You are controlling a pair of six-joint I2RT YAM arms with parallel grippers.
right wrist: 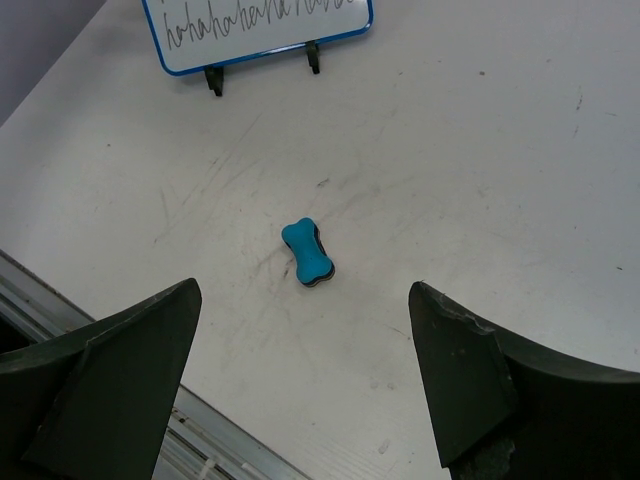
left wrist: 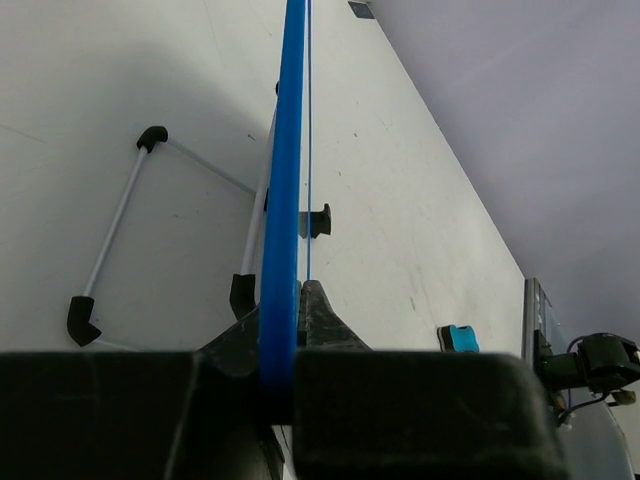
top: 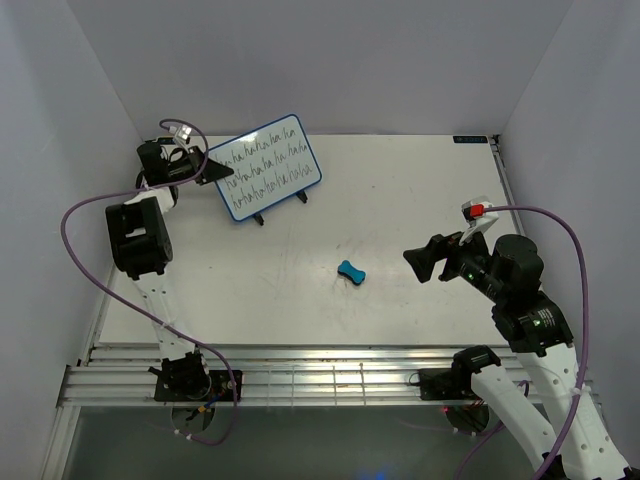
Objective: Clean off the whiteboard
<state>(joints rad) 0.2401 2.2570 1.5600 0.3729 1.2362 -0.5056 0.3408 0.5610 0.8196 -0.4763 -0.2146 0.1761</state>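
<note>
I will lower my right gripper toward the left in the top view, onto the eraser's narrow middle (top: 351, 272) (right wrist: 308, 252), as the eraser lies below it and to that side.
The whiteboard (top: 265, 165), white with a blue frame and rows of black handwriting, stands tilted on its wire stand at the back left. My left gripper (top: 220, 171) is shut on its left edge; in the left wrist view the blue frame (left wrist: 285, 200) runs edge-on between the jaws. The small blue bone-shaped eraser (top: 351, 272) lies on the table in the middle. My right gripper (top: 420, 262) is open and empty, hovering to the right of the eraser. In the right wrist view the eraser (right wrist: 308, 251) lies ahead between the fingers, with the whiteboard (right wrist: 255, 28) at the top.
The wire stand (left wrist: 115, 225) with black feet shows behind the board in the left wrist view. The eraser also shows there (left wrist: 459, 338). Purple cables loop from both arms. An aluminium rail (top: 320, 380) runs along the near table edge. White walls close in the sides.
</note>
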